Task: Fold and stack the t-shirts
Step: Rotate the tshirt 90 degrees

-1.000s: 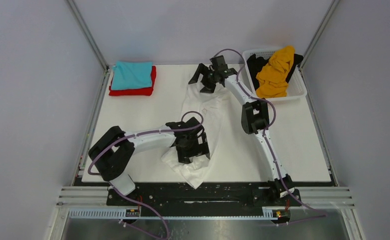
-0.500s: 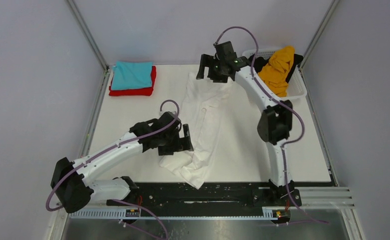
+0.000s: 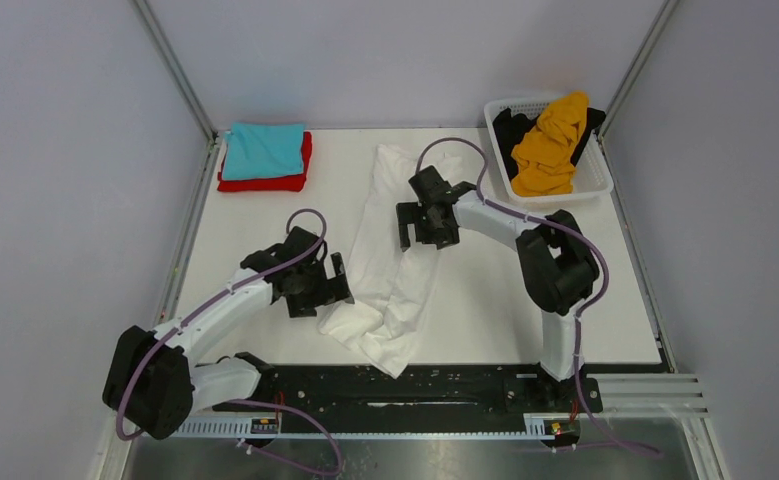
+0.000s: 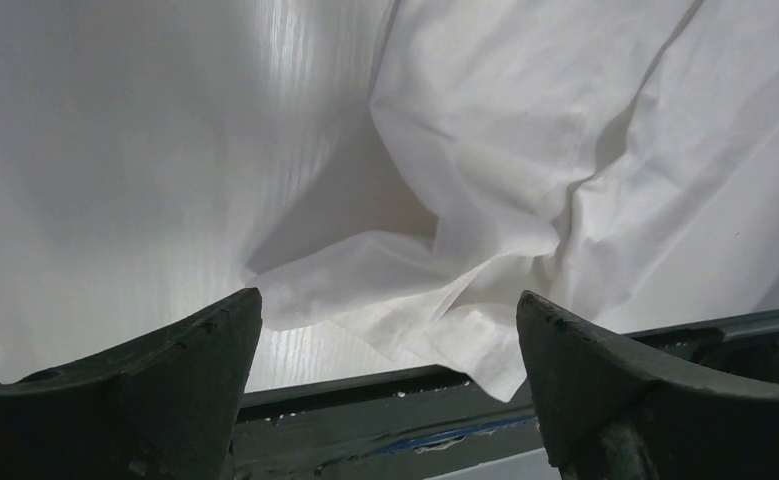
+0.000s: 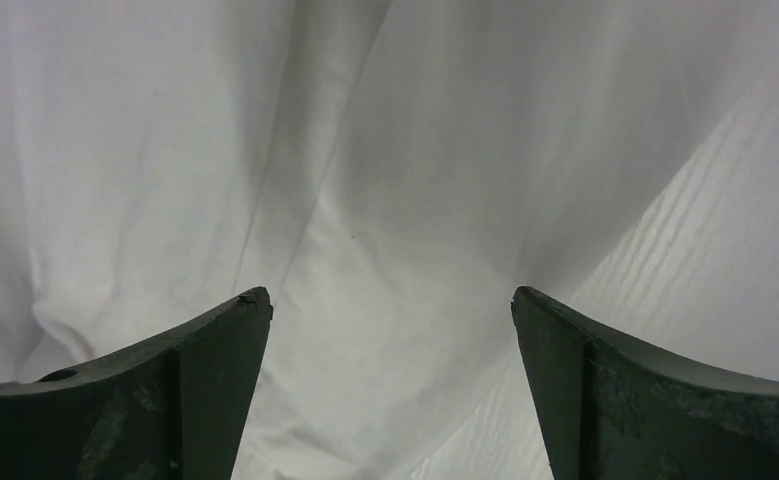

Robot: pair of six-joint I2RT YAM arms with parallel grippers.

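My left gripper will next lower back onto the shirt's rumpled white corner (image 3: pixel 331 324) (image 4: pixel 290 303) beside the front bar, then close on it, because the shirt's near end is bunched.
A large white t-shirt (image 3: pixel 380 215) lies stretched lengthwise down the middle of the table, its near end bunched (image 3: pixel 375 335). My left gripper (image 3: pixel 342 282) is open just left of that bunched end, empty; the left wrist view shows rumpled white cloth (image 4: pixel 525 150) beyond the open gripper (image 4: pixel 390 300). My right gripper (image 3: pixel 405 228) hangs open over the shirt's middle, with smooth cloth (image 5: pixel 415 150) below the empty gripper (image 5: pixel 390 295). A folded teal t-shirt (image 3: pixel 263 148) lies on a folded red one (image 3: pixel 265 183) at the back left.
A white lattice basket (image 3: pixel 597 180) at the back right holds an orange-yellow t-shirt (image 3: pixel 550 140) and a black one (image 3: pixel 510 130). The table's dark front rail (image 4: pixel 365 420) runs close below the left gripper. Bare tabletop (image 3: pixel 265 235) lies left of the white shirt.
The left gripper has drawn back leftward off the shirt's near part. The right gripper has come from the shirt's far end to above its middle. Both stayed open.
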